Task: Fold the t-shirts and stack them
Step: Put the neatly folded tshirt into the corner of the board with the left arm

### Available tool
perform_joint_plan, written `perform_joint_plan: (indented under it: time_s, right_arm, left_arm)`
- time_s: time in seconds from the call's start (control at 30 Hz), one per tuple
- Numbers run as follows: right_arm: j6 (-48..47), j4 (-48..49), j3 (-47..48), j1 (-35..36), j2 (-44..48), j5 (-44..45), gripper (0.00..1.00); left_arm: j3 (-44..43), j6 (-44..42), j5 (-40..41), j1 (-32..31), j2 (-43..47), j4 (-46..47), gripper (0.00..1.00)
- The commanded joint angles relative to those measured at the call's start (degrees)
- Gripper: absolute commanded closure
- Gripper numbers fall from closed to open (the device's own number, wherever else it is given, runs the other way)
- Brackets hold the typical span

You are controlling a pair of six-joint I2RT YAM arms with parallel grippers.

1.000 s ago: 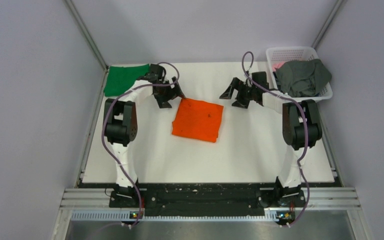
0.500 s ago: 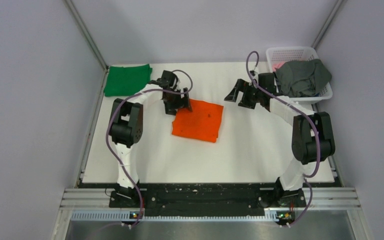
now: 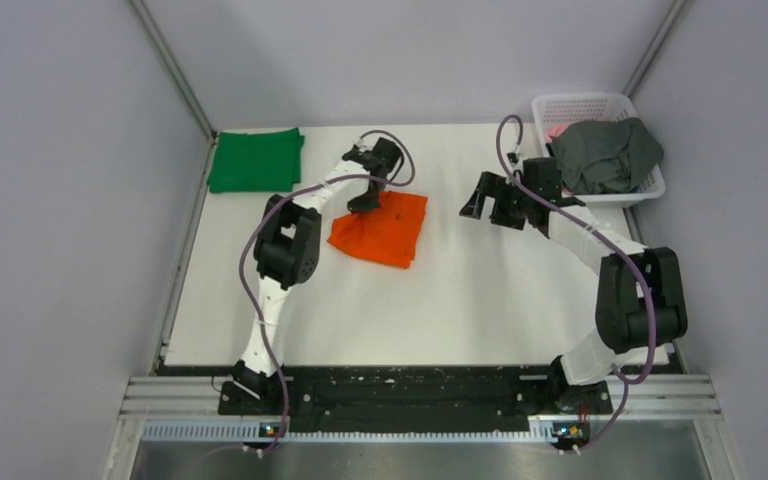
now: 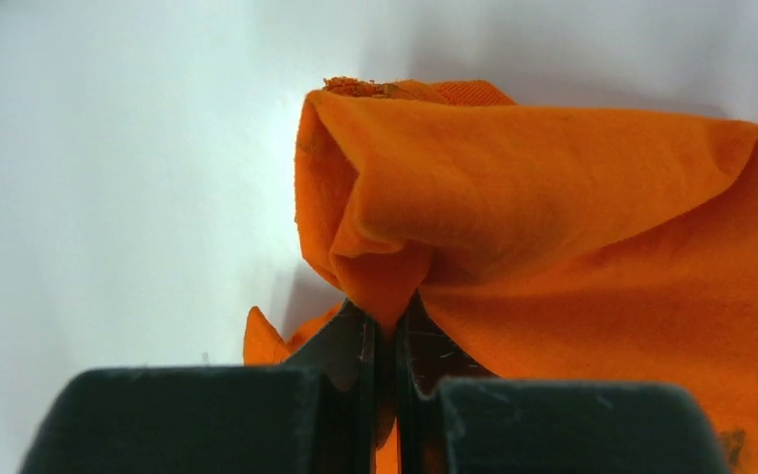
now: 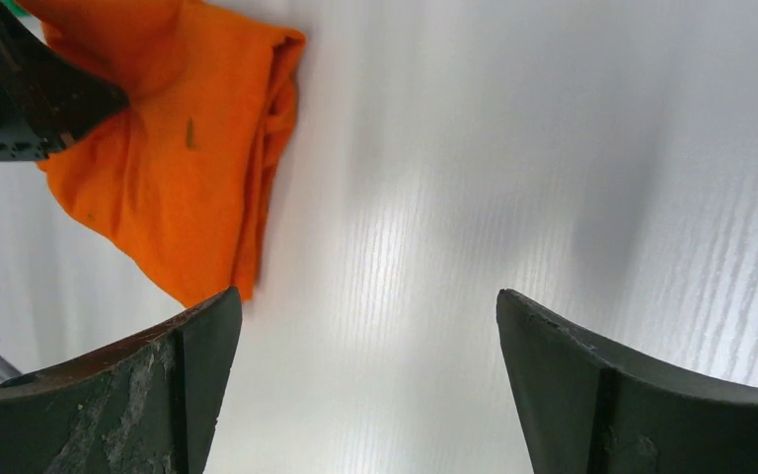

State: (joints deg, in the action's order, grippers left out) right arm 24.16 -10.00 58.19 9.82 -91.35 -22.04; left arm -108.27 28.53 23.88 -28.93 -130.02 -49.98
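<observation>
The green t-shirt (image 3: 255, 160) lies flat for stacking. My left gripper will next lift the folded orange t-shirt (image 3: 380, 230) outward and then bring it down onto the green t-shirt.
The folded orange t-shirt (image 3: 380, 230) lies mid-table, rumpled at its far edge. My left gripper (image 3: 366, 203) is shut on that far edge; in the left wrist view its jaws pinch a fold of the orange t-shirt (image 4: 553, 207) at the left gripper (image 4: 392, 321). A folded green t-shirt (image 3: 255, 160) rests flat at the far left corner. A dark grey t-shirt (image 3: 610, 152) is heaped in the white basket (image 3: 580, 104). My right gripper (image 3: 482, 200) hovers open over bare table right of the orange t-shirt (image 5: 173, 148), nothing between its fingers (image 5: 592, 395).
The white lattice basket stands at the far right corner, with a bit of pink cloth (image 3: 556, 130) under the grey shirt. Grey walls close in the left, right and far sides. The black rail (image 3: 400, 390) with both arm bases runs along the near edge.
My left gripper moved right from the green shirt onto the orange shirt's far edge and shut on it, dragging the shirt left. The right gripper drifted right and toward the near edge, still open.
</observation>
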Motion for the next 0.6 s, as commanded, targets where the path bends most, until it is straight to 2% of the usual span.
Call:
perform_joint_plan:
  time_s: [0.0,0.17,0.33,0.57]
  right_arm:
    - [-3.8,-0.4,-0.8,-0.3,4.5,4.1,0.01]
    - [-6.0,-0.6,-2.9,-0.3,7.3,8.6,0.01]
    - [-7.7,0.6,-4.4,-0.3,9.9,11.3,0.01]
    - [-9.5,-1.8,-3.6,-0.3,9.7,16.5,0.01]
  left_arm:
    - [-8.1,-5.8,19.1,3.9,-0.6,-1.1,1.0]
    - [-7.9,-19.2,22.8,8.0,1.1,14.0,1.0]
    - [-14.4,-28.8,25.4,12.2,-1.1,20.8,1.0]
    - [-14.9,-45.9,28.7,15.4,-1.3,35.6,1.0]
